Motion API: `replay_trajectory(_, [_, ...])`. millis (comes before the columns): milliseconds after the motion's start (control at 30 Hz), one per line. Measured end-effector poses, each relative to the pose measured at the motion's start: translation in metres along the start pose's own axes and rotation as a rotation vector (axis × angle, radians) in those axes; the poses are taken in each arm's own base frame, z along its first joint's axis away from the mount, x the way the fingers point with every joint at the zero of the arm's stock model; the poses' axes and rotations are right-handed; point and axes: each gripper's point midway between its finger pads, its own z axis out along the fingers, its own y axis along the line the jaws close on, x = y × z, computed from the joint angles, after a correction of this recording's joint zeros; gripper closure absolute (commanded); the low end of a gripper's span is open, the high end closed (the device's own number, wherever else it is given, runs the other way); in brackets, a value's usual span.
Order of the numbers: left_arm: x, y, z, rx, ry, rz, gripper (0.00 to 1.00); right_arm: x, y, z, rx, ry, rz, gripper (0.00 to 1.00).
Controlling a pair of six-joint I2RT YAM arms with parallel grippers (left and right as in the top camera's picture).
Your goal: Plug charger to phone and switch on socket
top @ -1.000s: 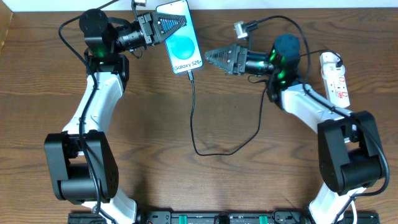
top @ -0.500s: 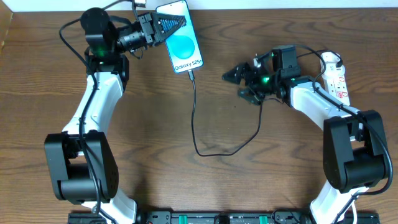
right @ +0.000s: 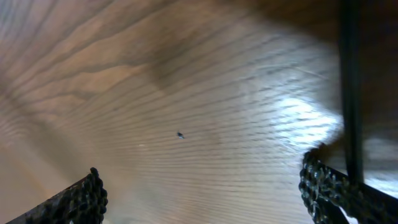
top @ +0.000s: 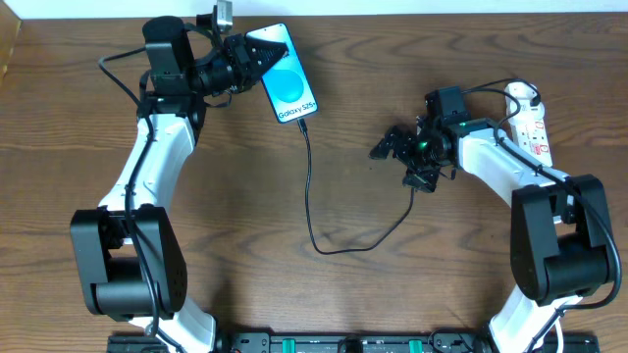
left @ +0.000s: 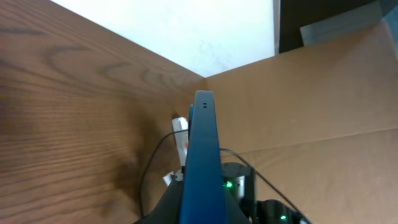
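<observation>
The robot's left gripper will next move back and down to let go of the phone on the bare wood inside the cable's loop [top: 359, 180], with the charger plugged into the phone [top: 289, 86].
The phone [top: 289, 86], bright blue screen up, is held at the back of the table by my left gripper [top: 257, 57], which is shut on its far end. In the left wrist view the phone [left: 202, 143] stands edge-on between the fingers [left: 202, 214]. The charger [top: 312, 186], a thin black cable, is plugged into the phone's near end and loops down and right toward my right arm. My right gripper [top: 386, 147] is open and empty, low over the wood; its fingers [right: 208, 193] are wide apart. The socket [top: 531, 127] lies at the far right.
The socket's black cord [top: 520, 93] curls at its far end. A cardboard wall [left: 323, 112] stands to the right of the table. A dark cable [right: 348, 87] runs down the right side of the right wrist view. A cardboard edge [top: 8, 39] is at the far left.
My right arm has pulled back to the right and lowered toward the table, away from the phone. My left gripper has turned the phone slightly, still holding it.
</observation>
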Motion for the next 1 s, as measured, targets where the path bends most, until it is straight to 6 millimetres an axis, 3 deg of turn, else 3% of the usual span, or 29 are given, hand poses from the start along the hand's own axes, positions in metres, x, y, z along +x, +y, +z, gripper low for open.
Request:
replay_trajectory(367, [0.013, 0.025, -0.001, -0.095, 0.025, -0.012, 0.92, -0.014, -0.031, -0.015, 0.101, -0.042, 0.062, 0.01])
replay_trajectory(500, [0.021, 0.039, -0.003, -0.151, 0.041, -0.028, 0.92, -0.022, -0.032, -0.02, 0.056, -0.038, 0.025, 0.01])
replay_trajectory(600, [0.028, 0.053, -0.006, -0.216, 0.048, -0.059, 0.93, -0.028, -0.017, -0.021, -0.036, -0.039, -0.077, 0.01])
replay_trajectory(733, [0.031, 0.064, -0.009, -0.269, 0.048, -0.064, 0.92, -0.027, 0.019, -0.026, -0.222, -0.024, -0.25, 0.01])
replay_trajectory(1000, [0.04, 0.066, -0.001, -0.296, 0.069, -0.031, 0.92, -0.018, 0.079, -0.05, -0.554, -0.014, -0.488, 0.01])
